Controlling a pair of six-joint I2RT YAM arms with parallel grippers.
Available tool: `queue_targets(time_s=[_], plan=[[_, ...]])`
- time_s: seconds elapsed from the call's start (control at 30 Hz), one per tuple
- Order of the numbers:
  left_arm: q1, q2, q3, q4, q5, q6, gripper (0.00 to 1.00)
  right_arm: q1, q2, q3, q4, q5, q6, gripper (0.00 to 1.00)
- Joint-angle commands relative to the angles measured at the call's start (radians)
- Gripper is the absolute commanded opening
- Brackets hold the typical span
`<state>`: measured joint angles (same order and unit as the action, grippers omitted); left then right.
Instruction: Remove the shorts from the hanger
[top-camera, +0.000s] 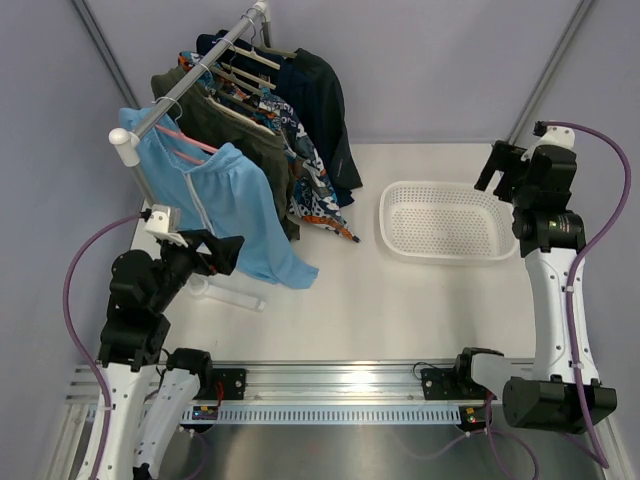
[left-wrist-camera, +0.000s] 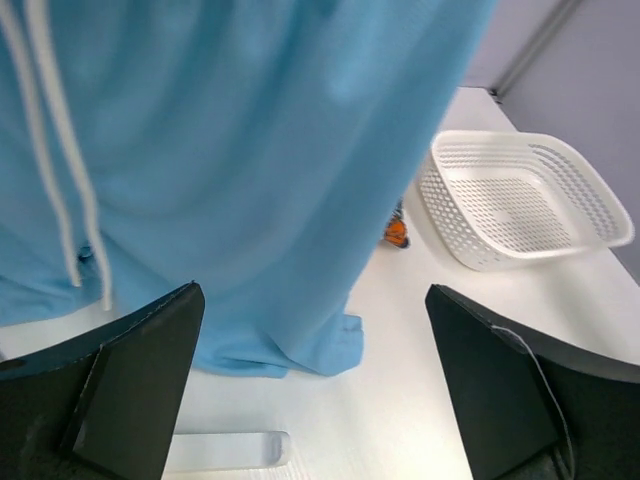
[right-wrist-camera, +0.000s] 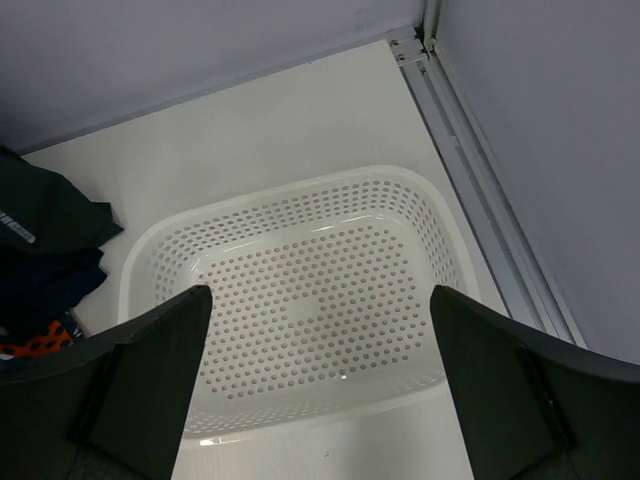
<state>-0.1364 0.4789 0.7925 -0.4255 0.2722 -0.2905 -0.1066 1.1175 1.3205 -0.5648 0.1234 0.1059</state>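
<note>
The shorts (top-camera: 225, 205) hang on the hanger to the left in the top view, so I should next sweep my right gripper that way, onto their basket-side waistband end (top-camera: 232, 154).
Light blue shorts (top-camera: 225, 205) with white drawstrings hang on a pink hanger (top-camera: 190, 140) at the near end of the rack rail (top-camera: 200, 65). Their hem lies on the table. They fill the upper left of the left wrist view (left-wrist-camera: 230, 150). My left gripper (top-camera: 222, 255) is open and empty, just in front of the shorts near their lower edge (left-wrist-camera: 315, 390). My right gripper (top-camera: 500, 165) is open and empty, above the right end of the white perforated basket (top-camera: 440, 220), which fills the right wrist view (right-wrist-camera: 300, 300).
Several other garments, olive, dark navy and patterned, hang behind the blue shorts on the rack (top-camera: 270, 110). A clear rack foot (top-camera: 225, 295) lies on the table under my left gripper, also in the left wrist view (left-wrist-camera: 225, 450). Grey walls close the back and sides.
</note>
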Motion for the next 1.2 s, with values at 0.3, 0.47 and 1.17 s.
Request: queue_targets(time_s=[0.3, 0.47, 1.17], plan=[[0.004, -0.037, 0.149, -0.045, 0.036, -0.167, 0.99, 0.096, 0.028, 0.219, -0.573, -1.054, -0.84, 0.99], [0.004, -0.011, 0.214, -0.097, 0.022, -0.216, 0.99, 0.427, 0.19, 0.377, -0.471, -0.934, -0.62, 1.0], [0.004, -0.198, 0.244, -0.39, -0.122, -0.128, 0.99, 0.999, 0.936, 1.261, -0.04, -0.335, -0.043, 0.98]])
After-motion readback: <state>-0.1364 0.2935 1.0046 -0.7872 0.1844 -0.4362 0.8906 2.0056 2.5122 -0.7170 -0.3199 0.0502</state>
